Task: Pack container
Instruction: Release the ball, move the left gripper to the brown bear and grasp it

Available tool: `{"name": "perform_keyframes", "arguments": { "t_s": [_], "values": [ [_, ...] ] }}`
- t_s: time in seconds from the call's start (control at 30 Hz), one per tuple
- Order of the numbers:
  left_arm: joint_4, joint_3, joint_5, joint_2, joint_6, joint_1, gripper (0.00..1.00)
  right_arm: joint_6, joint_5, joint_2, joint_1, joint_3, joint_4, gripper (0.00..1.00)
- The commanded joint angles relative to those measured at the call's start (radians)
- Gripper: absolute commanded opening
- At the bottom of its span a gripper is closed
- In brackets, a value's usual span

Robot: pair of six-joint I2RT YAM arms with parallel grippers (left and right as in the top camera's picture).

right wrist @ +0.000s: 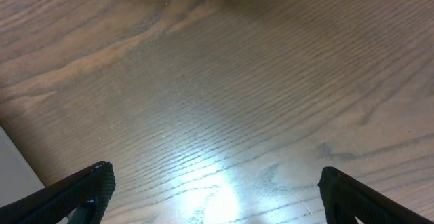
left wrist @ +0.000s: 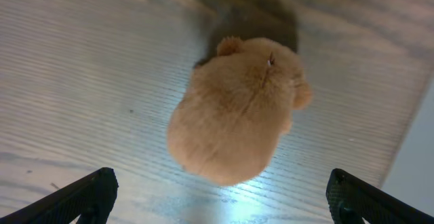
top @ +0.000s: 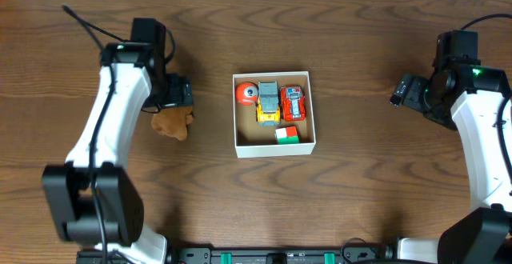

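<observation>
The tan plush toy's body [top: 170,124] [left wrist: 227,125] lies on the tabletop below the open fingers, so my left gripper moves down and closes around it next.
The container [top: 274,146], a shallow white box with a tan floor, sits mid-table. Inside are a red ball toy [top: 246,93], a yellow and grey truck [top: 268,102], a red car [top: 294,102] and a red, white and green block [top: 287,134]. A tan plush toy [top: 174,122] lies on the table left of the box. My left gripper [left wrist: 220,195] is open above it, the plush [left wrist: 237,112] lying just ahead of the fingers. My right gripper [right wrist: 213,191] is open and empty over bare wood at the far right.
The wooden table [top: 360,192] spreads around the box. A pale surface shows at the right edge of the left wrist view [left wrist: 417,149]. My left arm [top: 104,136] runs down the left side, my right arm [top: 484,144] down the right.
</observation>
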Motion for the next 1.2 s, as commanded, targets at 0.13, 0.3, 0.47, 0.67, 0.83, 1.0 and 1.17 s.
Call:
{"name": "perform_keyframes", "arguments": {
  "t_s": [0.13, 0.3, 0.47, 0.67, 0.83, 1.0, 1.17],
  "values": [
    [0.008, -0.011, 0.010, 0.135, 0.062, 0.001, 1.00, -0.013, 0.004, -0.002, -0.001, -0.002, 0.002, 0.99],
    [0.008, -0.011, 0.010, 0.190, 0.097, 0.001, 1.00, -0.013, 0.007, -0.002, -0.001, -0.002, 0.002, 0.99],
    [0.013, -0.011, 0.010, 0.227, 0.128, 0.001, 1.00, -0.013, 0.011, -0.002, -0.001, -0.002, 0.000, 0.99],
    [0.014, -0.012, 0.011, 0.255, 0.148, 0.001, 0.98, -0.013, 0.012, -0.002, -0.001, -0.002, -0.001, 0.99],
    [0.022, -0.013, 0.011, 0.258, 0.148, 0.001, 0.95, -0.013, 0.019, -0.002, -0.001, -0.002, -0.002, 0.99],
    [0.029, -0.013, 0.011, 0.258, 0.148, 0.001, 0.84, -0.013, 0.020, -0.002, -0.002, -0.002, -0.002, 0.99],
    [0.036, -0.028, 0.012, 0.258, 0.148, 0.001, 0.52, -0.013, 0.020, -0.002, -0.002, -0.002, -0.002, 0.99]
  ]
}}
